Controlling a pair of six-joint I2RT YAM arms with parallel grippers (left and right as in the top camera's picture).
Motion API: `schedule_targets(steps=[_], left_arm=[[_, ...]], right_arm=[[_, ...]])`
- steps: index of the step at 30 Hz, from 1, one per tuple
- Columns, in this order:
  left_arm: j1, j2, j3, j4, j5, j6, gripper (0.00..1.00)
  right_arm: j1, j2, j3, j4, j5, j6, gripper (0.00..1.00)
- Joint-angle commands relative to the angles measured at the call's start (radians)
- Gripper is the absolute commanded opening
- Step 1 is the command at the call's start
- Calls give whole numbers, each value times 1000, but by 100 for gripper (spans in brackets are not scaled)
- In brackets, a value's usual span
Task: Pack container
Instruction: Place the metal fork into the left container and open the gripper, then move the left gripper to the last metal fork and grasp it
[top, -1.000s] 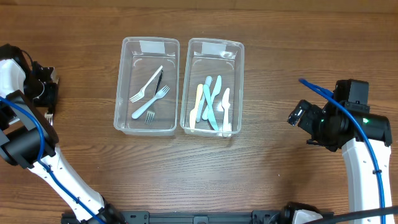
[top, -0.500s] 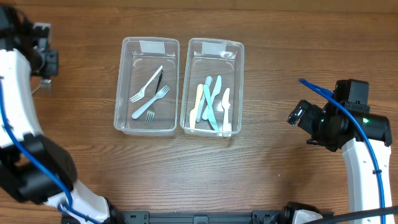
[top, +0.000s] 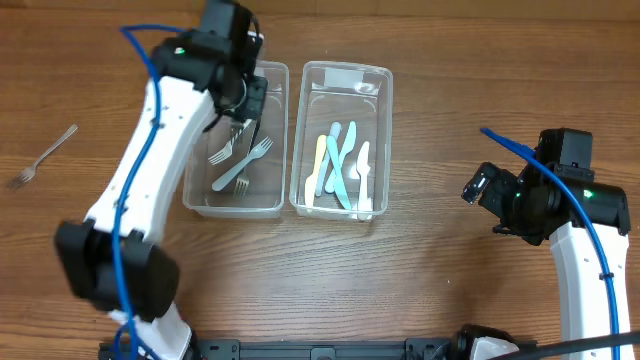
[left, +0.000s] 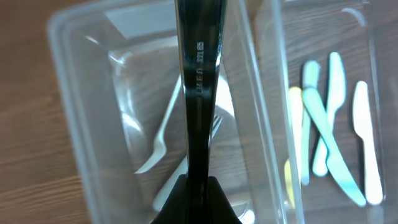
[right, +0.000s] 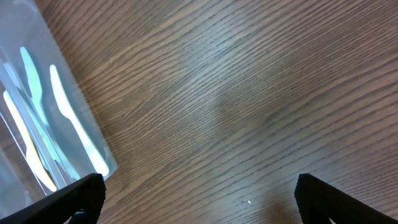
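I need to bring my left gripper down toward the light blue fork's teeth and release the metal fork (left: 198, 93), as forks already lie in the clear container below.
My left gripper (top: 243, 103) hangs over the left clear container (top: 194, 150), shut on a metal fork. The utensil's handle points away from the jaws, above the forks in that container; its far end is out of view. A white fork (top: 222, 150) and a light blue fork (top: 248, 165) lie inside. The right clear container (top: 385, 130) holds several blue, yellow and white knives (top: 340, 165). My right gripper (top: 478, 187) stands open over bare table to the right of it, with its fingers (right: 81, 199) wide apart and nothing between them.
A metal fork (top: 42, 157) lies loose on the wooden table at the far left. The two containers stand side by side at the middle back. In the right wrist view, a corner of the right container (right: 93, 155) shows at the left.
My left arm has swung from the far left edge to above the left container, still shut. The metal fork on the table at the left is now uncovered. The right arm has not moved.
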Motion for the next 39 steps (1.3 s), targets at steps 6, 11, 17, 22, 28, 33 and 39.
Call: schedule_targets(steps=[6,11,17,22,28,33,39], left_arm=[[3,277,-2,-6,16,-56,4],[3,245,0,-18,14,23,54],[85,-23,2,-41,-114,106,100],[427,-302,2,-21,-128,367,100],[845,-242,1,43,217,579,100],[935,-43,1,115,227,655,100],[939,181,1,137,232,923,100]], right_arm=[[5,1,4,-7,-10,-4,100],[6,1,4,-7,-10,-5,100],[5,1,4,-5,-10,-5,100],[5,1,4,-3,-10,-5,100],[5,1,4,0,-9,-8,100],[5,1,4,0,-9,-8,100],[5,1,4,0,2,-8,100]])
